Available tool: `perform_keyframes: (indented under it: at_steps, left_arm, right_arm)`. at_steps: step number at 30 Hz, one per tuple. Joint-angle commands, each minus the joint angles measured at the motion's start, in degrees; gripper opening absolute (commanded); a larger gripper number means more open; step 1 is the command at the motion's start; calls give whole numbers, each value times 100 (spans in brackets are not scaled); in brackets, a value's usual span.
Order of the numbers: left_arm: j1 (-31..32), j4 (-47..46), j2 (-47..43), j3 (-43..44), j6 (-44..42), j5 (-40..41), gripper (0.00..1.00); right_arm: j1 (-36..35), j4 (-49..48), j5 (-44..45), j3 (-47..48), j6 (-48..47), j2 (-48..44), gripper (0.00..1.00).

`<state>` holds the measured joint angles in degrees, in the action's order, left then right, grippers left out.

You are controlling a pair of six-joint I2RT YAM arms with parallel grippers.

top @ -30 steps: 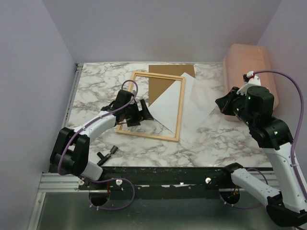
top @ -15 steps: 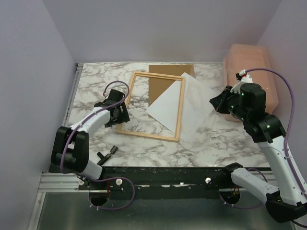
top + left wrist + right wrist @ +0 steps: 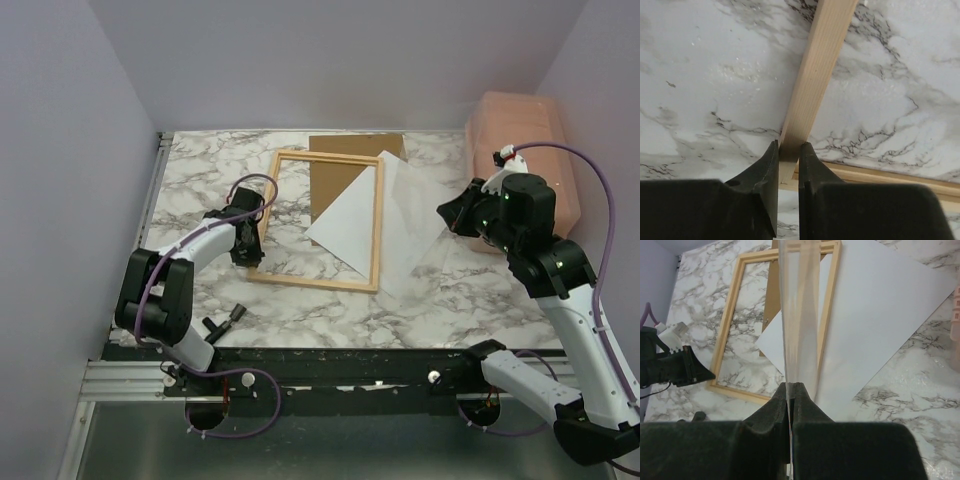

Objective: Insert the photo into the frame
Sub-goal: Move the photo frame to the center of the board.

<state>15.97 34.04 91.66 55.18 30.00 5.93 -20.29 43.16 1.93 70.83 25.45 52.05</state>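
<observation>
The frame's corner should be dragged next by my left gripper onto the open marble back toward my base and a little to the right of where the corner is now in the top view, and then released.
The frame [image 3: 266, 212] of light wood lies flat on the marble table. My left gripper [image 3: 243, 249] is low at its near-left corner, fingers shut on the left rail [image 3: 820, 65], gripper [image 3: 789, 150]. The photo [image 3: 345, 225] lies white side up, turned diagonally across the frame's right rail [image 3: 827, 315], photo [image 3: 880, 315]. My right gripper [image 3: 451, 215] hovers to the right of the frame, gripper [image 3: 790, 386] shut on a thin see-through sheet [image 3: 800, 315] seen edge-on. The printed side of the photo is hidden.
A brown backing board [image 3: 345, 150] lies under the frame's far end. A pink bin [image 3: 520, 130] stands at the back right, close behind my right arm. A small black tool [image 3: 225, 320] lies near the front left edge. Walls close in on three sides.
My left gripper moved left from inside the frame to its left rail and closed on it. My right arm shifted slightly left, still holding its sheet.
</observation>
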Motion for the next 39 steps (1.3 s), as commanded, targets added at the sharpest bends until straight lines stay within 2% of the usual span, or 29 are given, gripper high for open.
perform_keyframes:
  at_steps: [1, 5, 14, 22, 31, 39]
  left_arm:
    - [84, -112, -596, -311, 147, -406, 8]
    - [345, -199, -1011, -686, 363, -523, 0]
    - [1327, -157, -1877, -1145, 750, -107, 0]
    - [1921, -48, -1976, -1145, 732, 142, 0]
    - [2516, -82, -2047, -1232, 1176, 58, 0]
    - [2793, -108, -2033, -1358, 1413, -3, 0]
  right_arm:
    - [-9, -261, -119, 14, 12, -34, 1]
    - [-10, -277, -333, 203, 3, 147, 1]
    - [-10, -484, -522, 288, 85, 129, 1]
    - [-10, -365, -633, 686, 101, 68, 1]
    - [-10, -292, -849, 1230, 152, 86, 1]
    - [-10, -489, -982, 850, 239, 57, 1]
